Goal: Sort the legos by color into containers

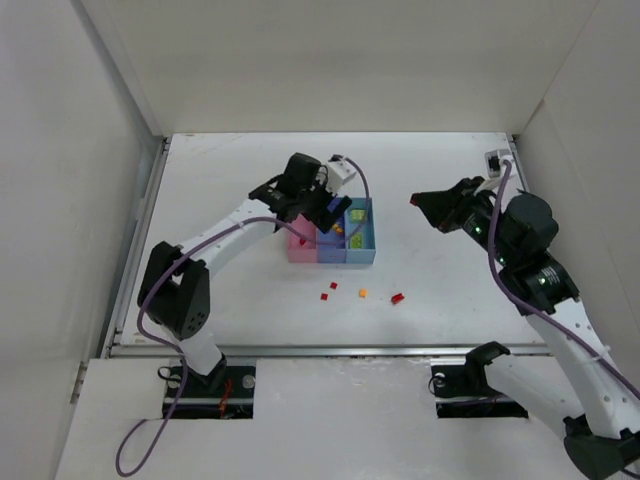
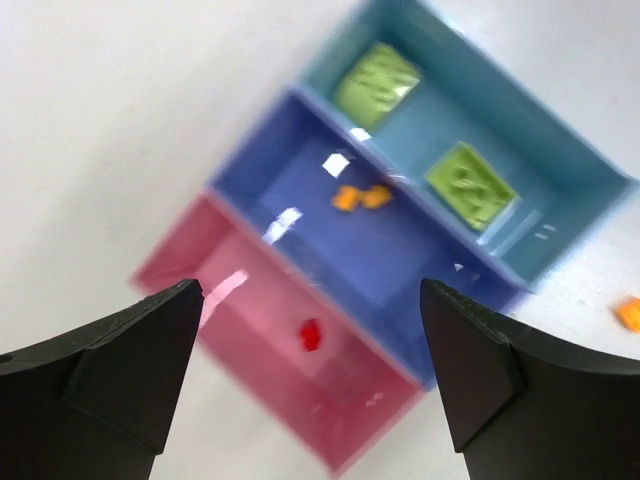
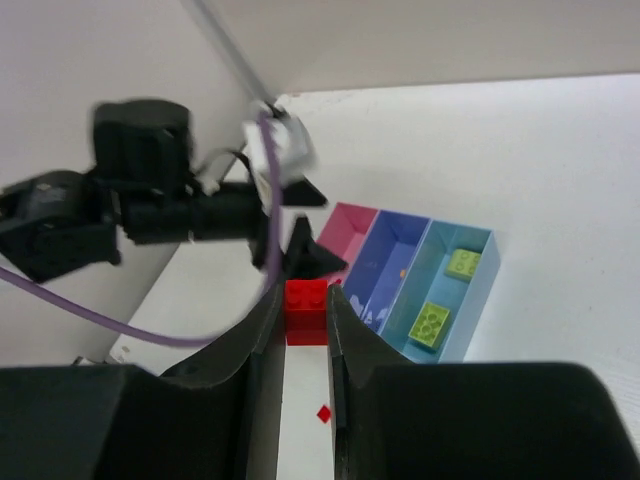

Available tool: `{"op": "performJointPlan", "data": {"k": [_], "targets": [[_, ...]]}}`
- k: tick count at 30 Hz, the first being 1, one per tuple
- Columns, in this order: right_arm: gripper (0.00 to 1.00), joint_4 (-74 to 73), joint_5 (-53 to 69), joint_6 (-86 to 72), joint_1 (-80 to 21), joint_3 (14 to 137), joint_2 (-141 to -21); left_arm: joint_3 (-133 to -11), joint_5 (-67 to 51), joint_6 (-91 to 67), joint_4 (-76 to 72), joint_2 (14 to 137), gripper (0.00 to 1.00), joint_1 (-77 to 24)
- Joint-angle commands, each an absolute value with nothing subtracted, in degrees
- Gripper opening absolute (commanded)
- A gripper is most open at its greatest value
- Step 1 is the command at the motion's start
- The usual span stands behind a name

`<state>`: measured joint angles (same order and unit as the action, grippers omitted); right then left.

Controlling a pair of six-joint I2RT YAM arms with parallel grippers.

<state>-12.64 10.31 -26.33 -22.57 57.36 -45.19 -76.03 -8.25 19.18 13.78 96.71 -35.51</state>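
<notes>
I should move my right gripper down and to the left in the top view, over the pink bin [image 1: 302, 240] [image 3: 345, 236], because a red lego is already there.
Three joined containers stand mid-table: pink [image 1: 300, 247], blue-violet [image 1: 331, 250] and light blue [image 1: 362, 250]. My left gripper [image 2: 310, 290] hangs open over the pink bin [image 2: 250, 300], nothing between its fingers. Under it a small red lego [image 2: 311, 335] lies in that bin. Orange legos [image 2: 362, 197] sit in the blue-violet bin [image 2: 420, 270]. Two yellow-green legos [image 2: 377, 83] [image 2: 469, 183] lie in the light blue bin [image 2: 540, 170]. To the right of the bins, my right gripper [image 3: 306, 300] is shut on a red lego [image 3: 306, 318], held above the table.
Loose legos lie on the table in front of the bins: two red ones [image 1: 324, 296] [image 1: 333, 286], an orange one [image 1: 363, 293] and another red [image 1: 397, 298]. White walls close in the table on three sides. The small white box [image 1: 496, 160] at the back right is the camera housing on my right wrist.
</notes>
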Motion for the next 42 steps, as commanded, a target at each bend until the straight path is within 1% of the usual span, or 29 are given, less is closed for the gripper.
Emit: {"op": "performJointPlan", "data": {"k": [1, 3, 4, 5, 6, 7, 8, 9, 10, 11, 13, 15, 17, 18, 22, 27, 28, 30, 31, 33, 34, 35, 36, 39, 40, 41, 42], "targets": [[0.0, -11.34, 12.66, -25.22, -22.68, 60.9, -51.03, -80.77, -2.05, 15.74, 13.97, 89.57, 0.89, -28.51], [0.0, -11.34, 13.36, -24.35, -25.3, 63.61, -55.0, -78.5, -0.1, 13.37, 12.66, 87.55, 0.89, -24.89], [0.0, -11.34, 12.58, -23.82, -26.79, 64.76, -59.46, -75.53, 0.87, 12.14, 11.79, 85.1, 0.89, -21.13], [0.0, -11.34, 11.44, -22.95, -28.55, 66.08, -61.85, -74.28, 2.88, 10.65, 10.39, 84.03, 0.9, -19.35], [0.0, -11.86, 8.9, -22.33, -32.48, 67.31, -64.22, -73.4, 4.64, 6.89, 10.37, 83.15, 0.92, -17.77], [0.0, -11.87, 7.57, -21.8, -34.43, 70.2, -66.68, -73.39, 6.4, 4.85, 10.37, 81.84, 0.95, -14.88], [0.0, -12.74, 6.17, -21.1, -36.28, 71.96, -72.1, -72.69, 9.55, 2.92, 11.76, 81.83, 0.95, -13.37], [0.0, -14.57, 4.76, -21.09, -38.73, 73.98, -75.12, -72.69, 11.23, 1.16, 12.56, 80.96, 0.95, -11.97], [0.0, -15.72, 4.75, -20.4, -39.54, 78.53, -78.28, -72.69, 12.82, -2.25, 13.35, 80.95, 0.97, -10.82], [0.0, -16.86, 4.75, -20.39, -40.07, 80.84, -84.14, -72.69, 13.88, -2.98, 14.75, 80.25, 0.97, -8.37], [0.0, -18.37, 4.75, -20.39, -40.08, 84.53, -89.1, -72.69, 16.34, -3.68, 14.77, 78.93, 0.97, -6.25], [0.0, -19.68, 4.22, -20.91, -40.61, 88.93, -95.23, -72.16, 17.83, -4.31, 15.29, 77.26, 1.0, -3.19], [0.0, -19.69, 5.79, -20.92, -40.61, 92.26, -99.21, -71.55, 17.84, -4.31, 15.9, 76.21, 1.0, -1.24], [0.0, -20.56, 6.32, -20.4, -40.61, 93.42, -103.06, -70.85, 17.15, -4.31, 15.91, 75.07, 1.0, 0.42], [0.0, -26.0, 4.67, -19.25, -41.92, 100.01, -110.46, -68.04, 14.24, -4.83, 14.86, 73.56, 1.0, 2.1], [0.01, -27.6, 4.04, -19.25, -43.24, 102.04, -112.85, -66.62, 13.46, -4.31, 14.85, 74.09, 1.0, 2.11], [0.06, -27.6, 3.52, -19.25, -43.24, 102.04, -112.85, -66.01, 12.93, -4.31, 14.85, 74.61, 1.0, 2.11], [0.11, -28.82, 3.52, -19.25, -43.24, 102.57, -114.78, -66.01, 11.35, -3.69, 14.85, 74.62, 1.0, 2.11], [0.21, -28.83, 4.04, -19.25, -43.24, 103.18, -115.48, -66.01, 11.34, -3.69, 14.85, 74.62, 1.0, 2.11], [0.3, -29.44, 4.91, -18.73, -43.24, 103.8, -116.54, -66.01, 10.81, -3.69, 14.85, 75.15, 1.0, 2.11], [0.43, -29.44, 6.05, -18.72, -43.24, 103.8, -117.07, -66.01, 10.81, -3.69, 14.85, 75.15, 1.0, 2.11], [0.47, -29.44, 6.06, -18.72, -43.24, 103.8, -117.07, -66.01, 10.11, -3.69, 14.85, 75.15, 1.0, 2.11], [0.51, -28.83, 6.06, -18.72, -43.24, 103.8, -117.07, -66.01, 10.11, -3.69, 14.85, 75.15, 1.0, 2.11], [0.53, -28.83, 6.06, -18.72, -43.24, 104.41, -117.6, -66.53, 9.4, -3.69, 14.85, 75.15, 1.0, 2.11], [0.57, -28.83, 6.06, -18.72, -43.24, 104.41, -117.6, -66.53, 9.4, -3.69, 14.85, 75.15, 1.0, 2.11], [0.57, -28.83, 5.54, -18.72, -43.24, 104.41, -117.6, -66.53, 9.4, -3.69, 14.85, 75.15, 1.0, 2.11], [0.64, -28.83, 5.54, -18.2, -43.24, 104.94, -117.6, -66.53, 8.8, -3.69, 15.38, 75.67, 1.0, 2.11]]}}
